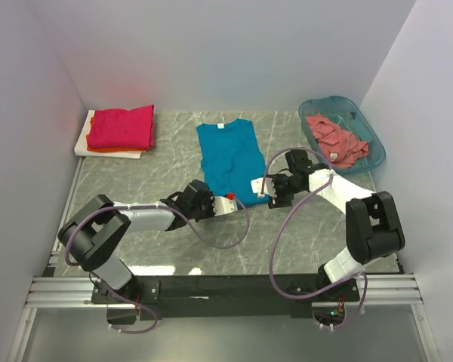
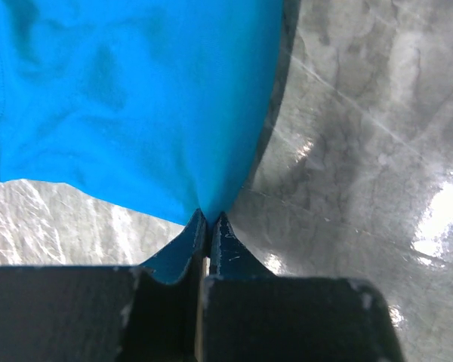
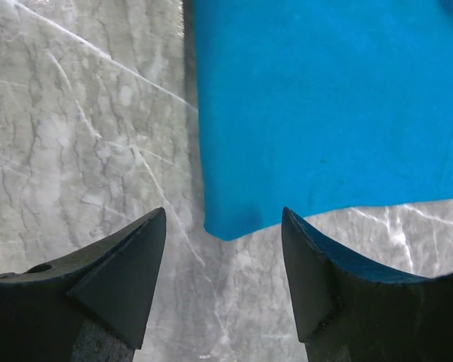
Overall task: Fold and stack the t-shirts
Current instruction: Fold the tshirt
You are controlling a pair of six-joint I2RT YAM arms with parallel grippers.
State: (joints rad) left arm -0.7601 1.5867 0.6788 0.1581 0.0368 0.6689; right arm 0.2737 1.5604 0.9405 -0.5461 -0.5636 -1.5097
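Note:
My right gripper moves down next and shifts toward my left gripper, onto the shirt's near corner [image 1: 268,201] [image 3: 226,228].
A teal-blue t-shirt [image 1: 228,157] lies flat in the middle of the table, collar towards the far wall. My left gripper [image 1: 235,202] is at its near hem and is shut on a bottom corner of the cloth [image 2: 209,215]; the blue shirt [image 2: 136,98] fans out from the pinch. My right gripper [image 1: 259,186] sits at the shirt's near right corner. It is open, its two fingers either side of that corner [image 3: 223,215], and the blue cloth [image 3: 325,113] lies flat, not gripped. A folded magenta-red t-shirt [image 1: 122,126] rests on an orange one [image 1: 117,149] at the far left.
The folded pile lies on a folded white t-shirt [image 1: 84,139] by the left wall. A translucent teal basket [image 1: 368,124] at the far right holds a crumpled salmon-pink t-shirt [image 1: 336,139]. Walls close in the table on three sides.

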